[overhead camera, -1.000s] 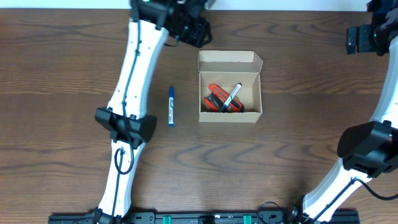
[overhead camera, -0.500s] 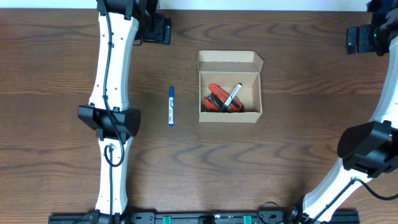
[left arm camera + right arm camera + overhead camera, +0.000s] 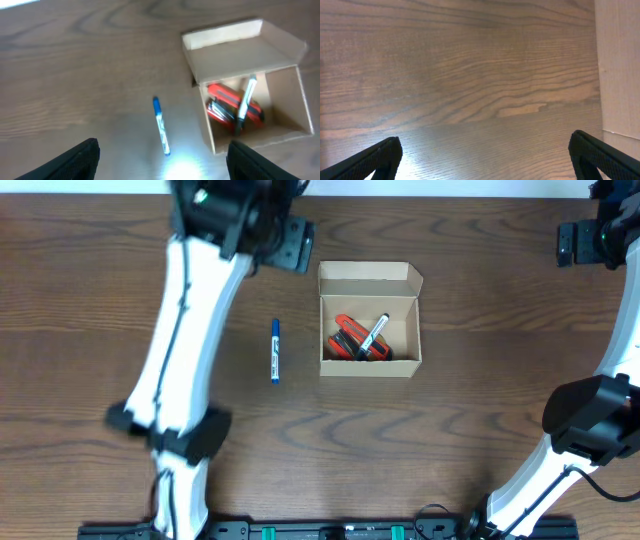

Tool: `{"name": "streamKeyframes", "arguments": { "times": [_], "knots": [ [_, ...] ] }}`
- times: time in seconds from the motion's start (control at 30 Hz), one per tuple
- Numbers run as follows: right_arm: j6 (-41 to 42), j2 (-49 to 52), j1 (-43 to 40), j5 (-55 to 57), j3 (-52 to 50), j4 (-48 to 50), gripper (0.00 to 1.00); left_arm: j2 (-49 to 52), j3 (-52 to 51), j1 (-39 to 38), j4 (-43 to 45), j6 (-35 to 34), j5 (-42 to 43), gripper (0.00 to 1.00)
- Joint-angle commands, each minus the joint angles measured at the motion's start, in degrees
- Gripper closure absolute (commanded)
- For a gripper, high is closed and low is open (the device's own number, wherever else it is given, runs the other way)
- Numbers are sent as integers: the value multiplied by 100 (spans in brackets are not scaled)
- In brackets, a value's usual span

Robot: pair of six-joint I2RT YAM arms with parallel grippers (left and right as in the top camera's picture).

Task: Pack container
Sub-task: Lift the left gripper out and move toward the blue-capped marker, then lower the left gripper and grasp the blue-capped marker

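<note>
My open left gripper lowers to the blue marker next, fingers on either side of its white body, since it lies alone outside the container.
The tan cardboard container stands open at mid-table, its flap lid folded back. Inside lie red box cutters and a black-and-white marker. A blue marker lies on the table to the left of the box. My left gripper hovers high, behind and left of the box, open and empty. In the left wrist view the container, the red box cutters and the blue marker lie below my gripper. My right gripper is open and empty at the far right back.
The right wrist view shows only bare wood between the open fingers, and a pale wall strip at the right. The left arm stretches over the table's left side, blurred by motion.
The left arm swung left away from the box, then back right toward it. The right arm, the box and the markers have not moved.
</note>
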Motion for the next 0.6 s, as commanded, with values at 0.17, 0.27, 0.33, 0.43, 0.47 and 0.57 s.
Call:
{"name": "streamKeyframes", "arguments": {
  "times": [0.17, 0.27, 0.33, 0.43, 0.47, 0.57],
  "knots": [
    [79, 61, -46, 0, -22, -9, 1, -1899, -2861, 22, -269, -702, -780, 16],
    [79, 61, -46, 0, -22, -9, 1, -2181, -3626, 22, 481, -680, -699, 15],
    [79, 61, -46, 0, -22, -9, 1, -2199, -4063, 24, 920, -599, -479, 14],
    [79, 61, -46, 0, -22, -9, 1, -2144, -4999, 28, 1788, -625, -203, 14],
    [79, 61, -46, 0, -22, -9, 1, -2124, -5307, 31, 2103, -691, -109, 14],
    [79, 61, -46, 0, -22, -9, 1, -2076, -6159, 105, 3027, -1034, 175, 14]
  ]
}}
